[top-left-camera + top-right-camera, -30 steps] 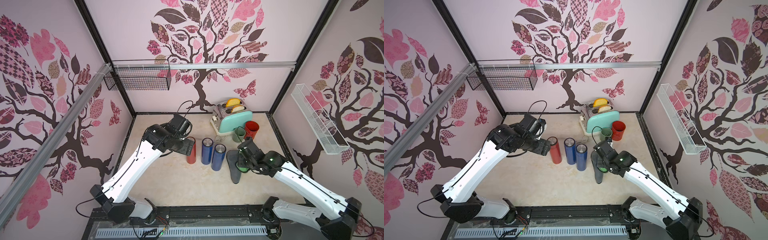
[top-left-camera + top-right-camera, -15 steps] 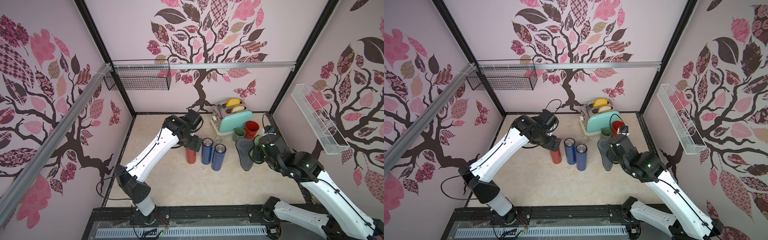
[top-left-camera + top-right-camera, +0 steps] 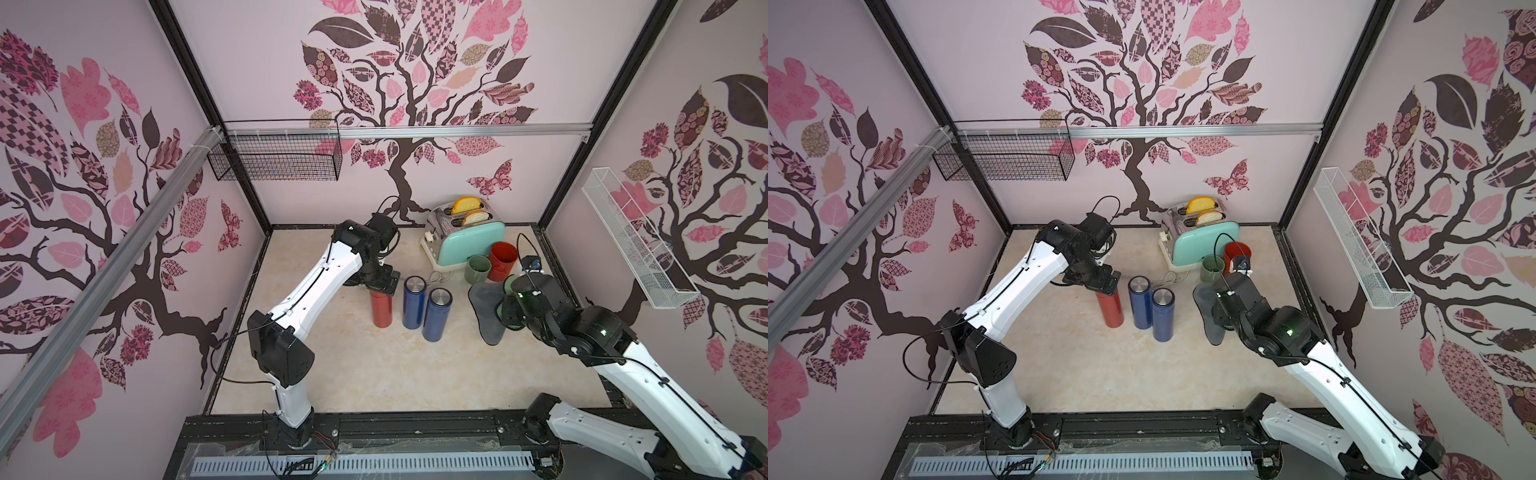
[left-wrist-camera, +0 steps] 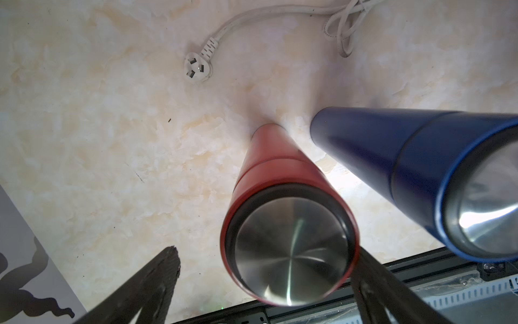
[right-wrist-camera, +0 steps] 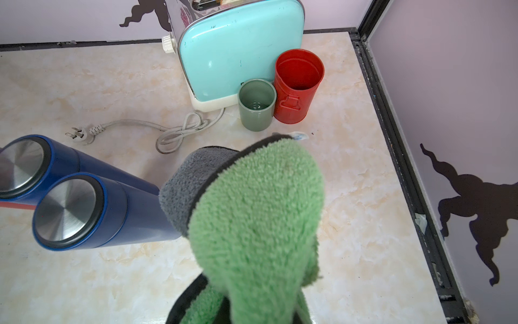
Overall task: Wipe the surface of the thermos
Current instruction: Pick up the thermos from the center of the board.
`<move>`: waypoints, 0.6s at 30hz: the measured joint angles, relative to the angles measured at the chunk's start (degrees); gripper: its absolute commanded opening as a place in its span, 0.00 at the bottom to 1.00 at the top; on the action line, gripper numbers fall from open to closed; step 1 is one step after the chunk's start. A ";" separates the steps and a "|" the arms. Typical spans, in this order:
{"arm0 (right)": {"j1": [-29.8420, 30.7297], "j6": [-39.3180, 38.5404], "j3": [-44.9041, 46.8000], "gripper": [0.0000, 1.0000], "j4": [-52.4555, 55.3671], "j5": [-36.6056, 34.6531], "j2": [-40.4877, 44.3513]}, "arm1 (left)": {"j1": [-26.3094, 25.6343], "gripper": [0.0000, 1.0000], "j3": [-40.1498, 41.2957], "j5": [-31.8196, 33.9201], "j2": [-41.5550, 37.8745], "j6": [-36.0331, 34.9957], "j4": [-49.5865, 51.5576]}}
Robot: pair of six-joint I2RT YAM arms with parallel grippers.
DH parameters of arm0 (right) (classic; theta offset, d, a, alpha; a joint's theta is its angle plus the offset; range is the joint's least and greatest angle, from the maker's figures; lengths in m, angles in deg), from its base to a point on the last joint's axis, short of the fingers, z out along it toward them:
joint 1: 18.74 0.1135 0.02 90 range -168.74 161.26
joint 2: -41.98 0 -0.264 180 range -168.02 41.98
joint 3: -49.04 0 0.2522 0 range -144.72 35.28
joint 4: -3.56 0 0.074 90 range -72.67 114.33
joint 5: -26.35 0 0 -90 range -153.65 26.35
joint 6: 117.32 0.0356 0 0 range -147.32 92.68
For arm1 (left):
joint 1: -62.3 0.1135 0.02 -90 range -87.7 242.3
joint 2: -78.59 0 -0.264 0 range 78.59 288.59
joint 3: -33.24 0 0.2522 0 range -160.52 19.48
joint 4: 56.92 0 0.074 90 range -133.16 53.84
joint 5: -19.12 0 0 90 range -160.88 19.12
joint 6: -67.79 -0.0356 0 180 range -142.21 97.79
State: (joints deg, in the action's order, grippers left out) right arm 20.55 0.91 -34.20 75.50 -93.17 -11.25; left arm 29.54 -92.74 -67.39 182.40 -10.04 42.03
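The open fingers of my left gripper are off-center about the cap. Next, my left gripper will move toward the blue thermoses and go down to close around the red thermos's upper body [image 3: 380, 296] [image 4: 274, 171].
A red thermos [image 3: 381, 309] [image 4: 286, 213] stands upright on the marble top, with two blue thermoses [image 3: 413, 301] [image 3: 434, 316] close on its right. My left gripper [image 3: 384, 286] [image 4: 266, 258] hangs over the red thermos's steel cap and is open. One finger is near the cap's rim and the other [image 4: 165, 269] stands well clear. My right gripper [image 3: 505, 311] [image 5: 252, 308] is shut on a green and grey cloth [image 3: 486, 311] [image 5: 252, 210]. The cloth hangs to the right of the blue thermoses and hides the jaws.
A teal toaster [image 3: 465, 241] stands at the back, with a green mug [image 3: 478, 269] and a red tin [image 3: 503, 261] in front of it. Its white cord and plug [image 4: 197, 67] lie behind the thermoses. A wire basket [image 3: 274, 156] and a white rack [image 3: 636, 245] hang on the walls.
The left jaws have opened wide over the red thermos's top. The right gripper has carried the cloth up and to the right, away from the blue thermoses, toward the mug and tin.
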 measured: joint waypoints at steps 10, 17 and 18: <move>0.00 -0.92 3.43 0.06 -2.60 0.85 -0.44 | 0.13 0.95 1.03 -2.73 2.49 -1.27 -0.96; 0.00 -1.33 3.85 0.07 -3.78 0.83 -0.37 | 0.15 0.95 5.90 -4.28 3.43 -1.64 -2.19; 0.00 -1.33 4.17 0.07 -3.82 0.83 -0.31 | 0.13 0.95 6.36 -4.44 3.74 -1.66 -2.40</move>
State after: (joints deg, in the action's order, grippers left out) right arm 20.55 -0.43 -30.02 71.67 -92.34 -11.56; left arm 29.68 -86.38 -71.83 186.14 -11.70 39.63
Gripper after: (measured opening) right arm 0.074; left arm 0.954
